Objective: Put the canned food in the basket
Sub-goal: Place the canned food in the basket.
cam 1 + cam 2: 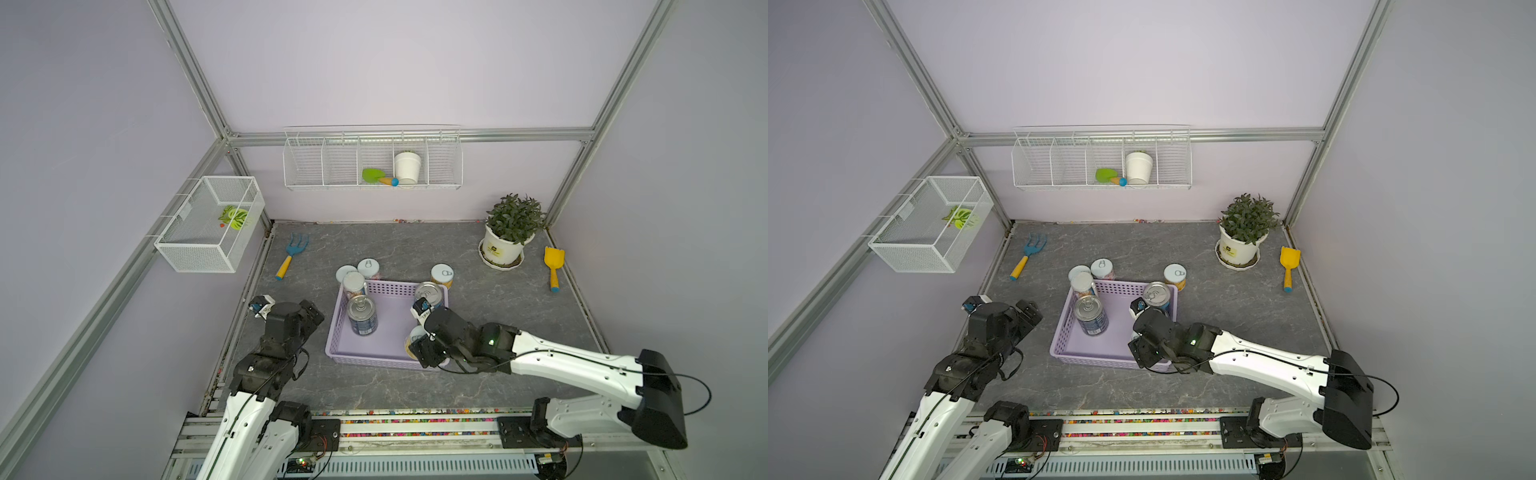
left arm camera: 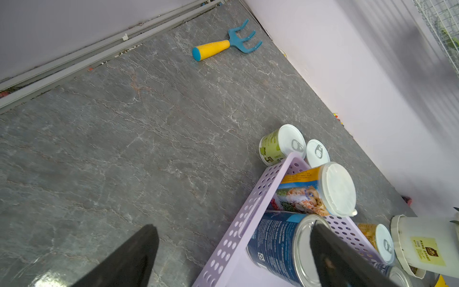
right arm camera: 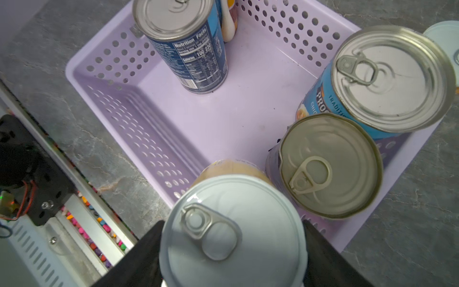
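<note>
The right gripper will next move down into the basket's near corner beside the gold-lidded can, which lies below it, and let go of the white-lidded can (image 3: 231, 223).
The lavender basket (image 1: 384, 357) (image 3: 119, 99) sits mid-table. Inside it stand a dark blue can (image 1: 362, 314) (image 3: 183, 37), a light blue can (image 1: 428, 292) (image 3: 387, 82) and a gold-lidded can (image 3: 327, 166). A plastic-lidded can (image 1: 354, 284) (image 2: 320, 191) leans in the far left corner. My right gripper (image 1: 420, 348) (image 3: 233, 243) is shut on a white-lidded can (image 3: 231, 223) over the near right corner. Three cans (image 1: 368, 268) (image 1: 346, 272) (image 1: 441, 275) stand behind the basket. My left gripper (image 1: 309, 318) (image 2: 233, 225) hangs open above the table, left of the basket.
A potted plant (image 1: 509, 237) and a yellow shovel (image 1: 553, 266) are at the back right, and a blue rake (image 1: 293, 253) lies at the back left. White wire baskets (image 1: 208, 224) (image 1: 372, 160) hang on the walls. A metal rail (image 1: 415, 424) runs along the front edge.
</note>
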Tool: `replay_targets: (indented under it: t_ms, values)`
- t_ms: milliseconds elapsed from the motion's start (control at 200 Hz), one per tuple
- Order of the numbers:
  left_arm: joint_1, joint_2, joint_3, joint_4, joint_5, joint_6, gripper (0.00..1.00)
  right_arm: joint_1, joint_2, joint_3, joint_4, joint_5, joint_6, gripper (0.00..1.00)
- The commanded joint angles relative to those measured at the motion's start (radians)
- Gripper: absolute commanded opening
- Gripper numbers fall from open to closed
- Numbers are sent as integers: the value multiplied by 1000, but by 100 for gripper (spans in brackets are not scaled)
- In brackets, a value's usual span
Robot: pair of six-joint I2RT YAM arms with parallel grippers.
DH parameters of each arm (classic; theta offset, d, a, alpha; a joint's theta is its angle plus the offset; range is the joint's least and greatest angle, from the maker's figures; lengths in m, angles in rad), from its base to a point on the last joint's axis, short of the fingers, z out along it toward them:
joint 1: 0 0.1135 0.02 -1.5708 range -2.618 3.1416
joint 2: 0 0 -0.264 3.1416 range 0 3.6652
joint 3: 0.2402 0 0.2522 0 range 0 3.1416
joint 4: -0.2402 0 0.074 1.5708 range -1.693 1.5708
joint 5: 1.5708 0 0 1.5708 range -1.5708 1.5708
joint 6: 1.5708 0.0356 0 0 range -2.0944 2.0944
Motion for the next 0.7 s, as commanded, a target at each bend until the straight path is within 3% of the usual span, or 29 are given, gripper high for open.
replay_targets:
  t_ms: [0,255,695]
  values:
    - [0,-3,5,-12,-19,-4,100,2,27,46,1,62,17,36]
    - [-1,-3,8,-12,-14,-3,100,2,103,46,-73,117,69,33]
    - [-1,-8,10,-13,-9,-2,100,-1,77,-64,-166,239,128,34]
